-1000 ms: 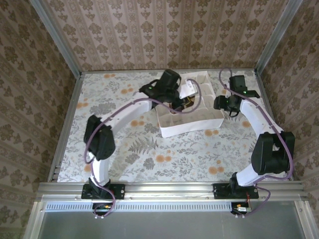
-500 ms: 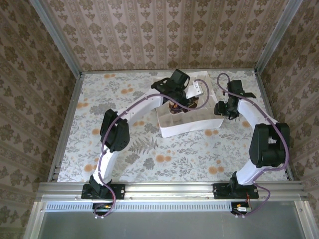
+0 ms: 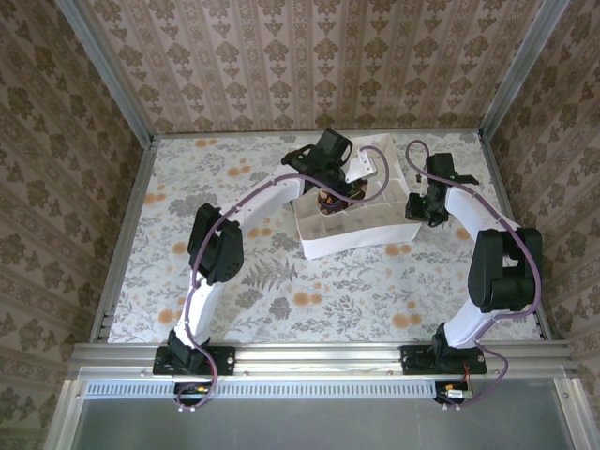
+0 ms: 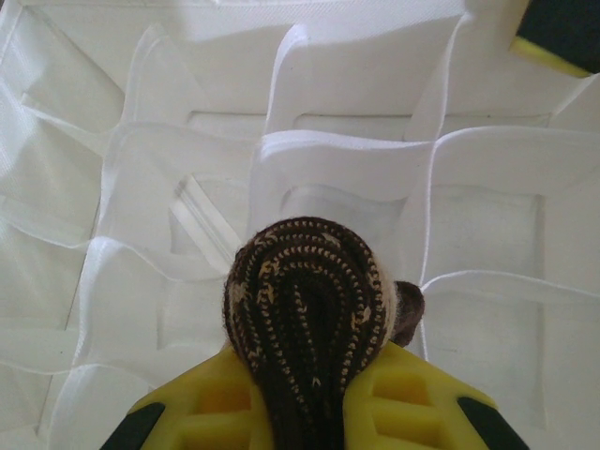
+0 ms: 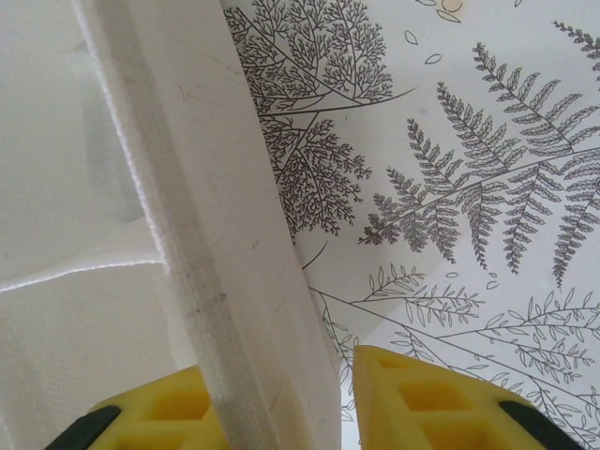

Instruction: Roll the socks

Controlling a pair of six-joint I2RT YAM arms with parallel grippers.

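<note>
The box cell is beneath the rolled sock. My left gripper will go down into the cell next and then let go of the sock there.
A brown sock (image 4: 305,309) with yellow flecks is rolled into a ball, and my left gripper (image 4: 305,367) is shut on it. It hangs just above the cells of a white fabric organizer box (image 4: 337,150). From above, the left gripper (image 3: 330,190) reaches down into the box's (image 3: 361,239) back half, with the sock (image 3: 328,201) as a dark spot below it. My right gripper (image 3: 420,208) is at the box's right side. Its jaws straddle the box's right wall (image 5: 216,187): the left finger touches it and the right finger (image 5: 422,394) stands a narrow gap away.
The box sits at the back middle of a table covered in a floral cloth (image 3: 281,291), with open cloth in front and to the left. Patterned walls close in the sides and back. Cables loop over both arms above the box.
The left arm carried the sock ball to the right and deeper over the box. The right gripper slid in onto the box's right wall and its jaws narrowed.
</note>
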